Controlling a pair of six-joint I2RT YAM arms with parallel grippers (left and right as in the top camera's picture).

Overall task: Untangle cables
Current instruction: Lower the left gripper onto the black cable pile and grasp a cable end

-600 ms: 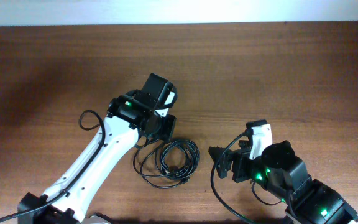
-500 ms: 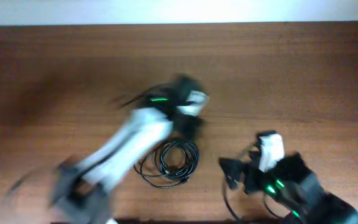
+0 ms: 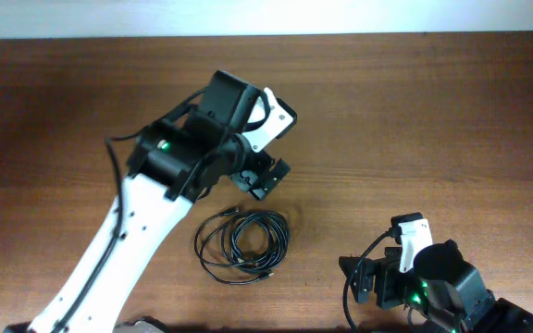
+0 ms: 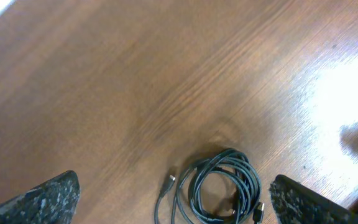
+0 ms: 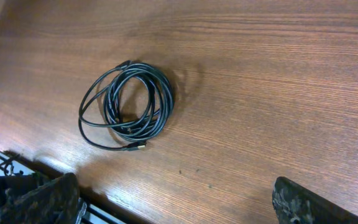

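The bunched pieces of cable are on the table below the robot's left gripper, so that gripper needs to lower next, with its fingers spread, onto the far side of the black coil (image 3: 250, 218) (image 4: 197, 167).
The cables (image 3: 244, 244) lie bunched in one loose black coil on the wooden table, near its front edge. The coil also shows in the left wrist view (image 4: 219, 190) and in the right wrist view (image 5: 129, 106), with small plug ends sticking out. My left gripper (image 3: 259, 179) hangs above the table just behind the coil, open and empty; in its own view (image 4: 179, 202) the coil lies between the spread fingers. My right gripper (image 3: 359, 277) is to the right of the coil, open and empty (image 5: 173, 202), well apart from it.
The brown wooden table (image 3: 415, 111) runs to a pale wall along the back. A thicker black wire loops off each arm. In the right wrist view a dark metal rail (image 5: 17, 168) runs along the table's front edge.
My left arm has swung up and back, away from the coil. My right arm has drawn back toward the front right corner. The coil has shifted slightly to the left and toward the front.
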